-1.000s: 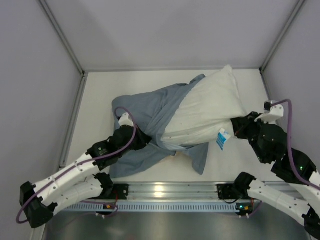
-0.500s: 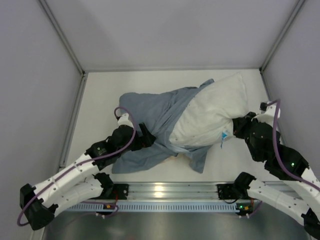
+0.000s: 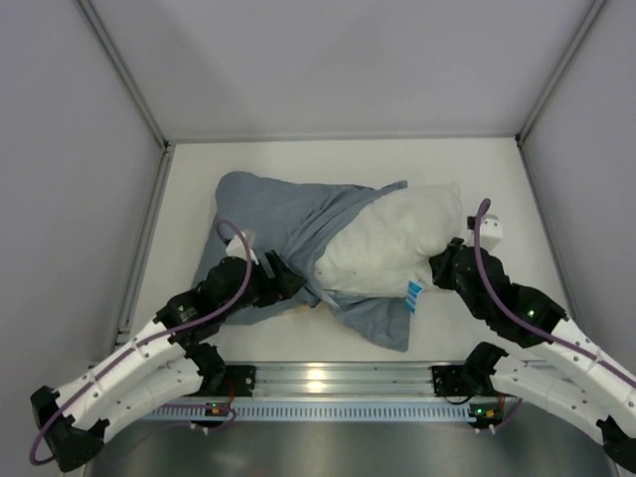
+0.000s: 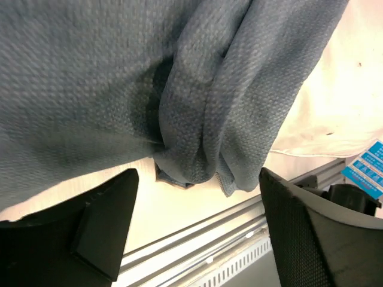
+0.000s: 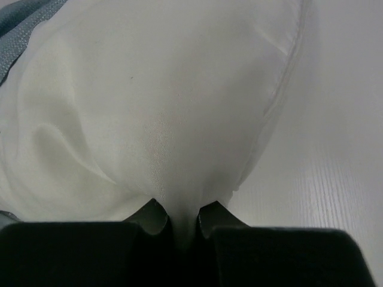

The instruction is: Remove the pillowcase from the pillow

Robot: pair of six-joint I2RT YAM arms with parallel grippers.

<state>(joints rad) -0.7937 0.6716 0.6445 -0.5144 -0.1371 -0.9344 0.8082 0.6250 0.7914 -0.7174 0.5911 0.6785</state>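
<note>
I need to turn my right gripper next and pull the pinched end back toward the blue care tag [image 3: 412,295] to swing the pillow's bare end around toward me, because the pillowcase [image 3: 273,224] is still around the other end of the pillow.
The blue-grey pillowcase [image 3: 273,224] lies bunched on the left and still wraps the left end of the white pillow [image 3: 393,243]. My left gripper [image 3: 285,281] sits at the cloth's near edge. In the left wrist view its jaws [image 4: 197,221] stand wide open, and a hanging fold of the pillowcase [image 4: 209,119] dips just in front of them. My right gripper [image 3: 444,268] is at the pillow's right end. In the right wrist view it [image 5: 182,218] is shut on a pinch of the pillow [image 5: 161,101].
A blue care tag [image 3: 414,295] hangs from the pillow's near edge. A metal rail [image 3: 328,383] runs along the table's near side. Grey walls close in the white table [image 3: 497,179] on the left, back and right.
The left gripper has let go of the pillowcase and opened. The right gripper has drawn the pillow leftward and nearer. The pillowcase has spread toward the far left.
</note>
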